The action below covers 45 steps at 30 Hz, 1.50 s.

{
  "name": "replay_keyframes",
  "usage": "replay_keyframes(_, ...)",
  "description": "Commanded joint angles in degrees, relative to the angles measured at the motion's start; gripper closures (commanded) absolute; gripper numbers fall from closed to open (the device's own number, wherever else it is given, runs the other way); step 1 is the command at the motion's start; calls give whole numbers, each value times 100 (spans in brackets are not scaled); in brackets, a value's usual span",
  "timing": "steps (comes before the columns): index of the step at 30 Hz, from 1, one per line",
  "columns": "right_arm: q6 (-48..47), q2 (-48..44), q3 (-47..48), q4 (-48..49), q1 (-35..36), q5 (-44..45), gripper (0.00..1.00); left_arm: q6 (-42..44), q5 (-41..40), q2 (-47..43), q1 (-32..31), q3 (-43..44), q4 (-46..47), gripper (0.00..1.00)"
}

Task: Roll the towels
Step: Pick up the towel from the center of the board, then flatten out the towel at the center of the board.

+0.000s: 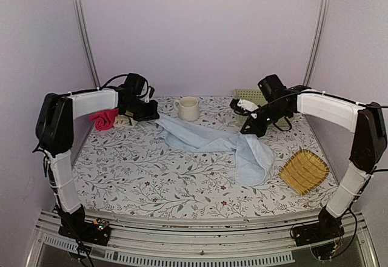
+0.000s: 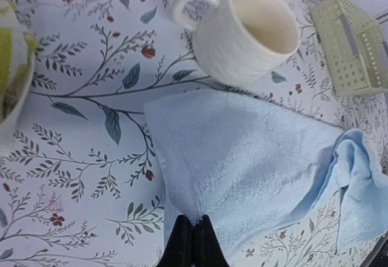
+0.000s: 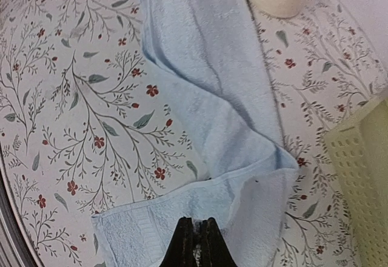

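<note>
I need to lift my right gripper away from my left gripper next, then lower it beside the basket and open it, because the pale blue towel [image 1: 209, 139] lies crumpled.
The long pale blue towel [image 1: 209, 139] lies crumpled across the middle of the table, from beside the mug to near the bamboo tray. My left gripper [image 1: 156, 117] is shut on its far left end, and the left wrist view shows the gripper [image 2: 194, 219] pinching the towel [image 2: 254, 164] at its edge. My right gripper [image 1: 247, 131] is shut on a fold near the towel's right part, and the right wrist view shows the gripper [image 3: 197, 221] pinching the towel's [image 3: 200, 85] hem. The yellow-green patterned towel [image 1: 125, 121] lies mostly hidden behind my left arm; it also shows at the left edge of the left wrist view [image 2: 12, 67].
A cream mug [image 1: 188, 108] stands at the back centre, just behind the towel. A red cloth [image 1: 104, 119] lies at the back left. A pale green perforated basket [image 1: 250, 97] sits at the back right. The yellow woven bamboo tray [image 1: 303, 171] lies at the front right.
</note>
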Motion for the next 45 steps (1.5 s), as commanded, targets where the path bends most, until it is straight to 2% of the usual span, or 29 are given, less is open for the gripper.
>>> replay_keyframes(1,-3,-763,503,-144,-558,-463,98,23,-387,-1260,-37,30,62,100)
replay_keyframes(7,78,-1493,1135,-23,-1425,-714,98,41,-1396,-2387,11,359,-697,100)
replay_keyframes(11,186,-2000,1250,198,-1874,-811,98,23,-1637,-3142,24,271,-995,100)
replay_keyframes(16,281,-2772,888,250,-1986,-1233,98,-39,-1679,-4418,12,-294,-1126,100)
replay_keyframes(21,379,-3830,92,224,-1987,-2421,98,112,-1161,-5924,-89,-995,-839,100)
replay_keyframes(24,270,-4491,-54,-35,-2054,-3195,98,24,-857,-6821,-150,-1265,-711,100)
replay_keyframes(27,118,-4693,25,-513,-2272,-3651,98,-119,-564,-7349,-151,-1340,-728,100)
replay_keyframes(29,76,-4719,-101,-456,-2288,-3746,98,-238,-466,-7462,-155,-1387,-725,100)
replay_keyframes(32,339,-4528,-454,-1,-2286,-3602,98,-431,-721,-7225,-151,-1522,-830,100)
replay_keyframes(34,577,-4292,-814,514,-2287,-3211,98,-543,-1119,-6820,-146,-1663,-1031,100)
replay_keyframes(36,667,-3806,-1197,959,-2290,-2867,98,-656,-1796,-6111,-98,-1813,-1378,100)
replay_keyframes(38,676,-3154,-1470,1441,-2284,-2517,98,-705,-2131,-5304,90,-1996,-1501,100)
replay_keyframes(40,651,-2282,-1490,1835,-2277,-2327,98,-632,-2054,-4483,382,-2212,-1178,100)
replay_keyframes(42,646,-1312,-1145,2208,-2276,-2070,97,-543,-1604,-3679,772,-2326,-579,100)
replay_keyframes(43,779,-798,-858,2370,-2274,-1878,93,-527,-1323,-3229,968,-2267,-337,98)
replay_keyframes(45,1022,96,-43,2418,-2282,-1251,85,-508,-957,-2285,1191,-1864,-209,78)
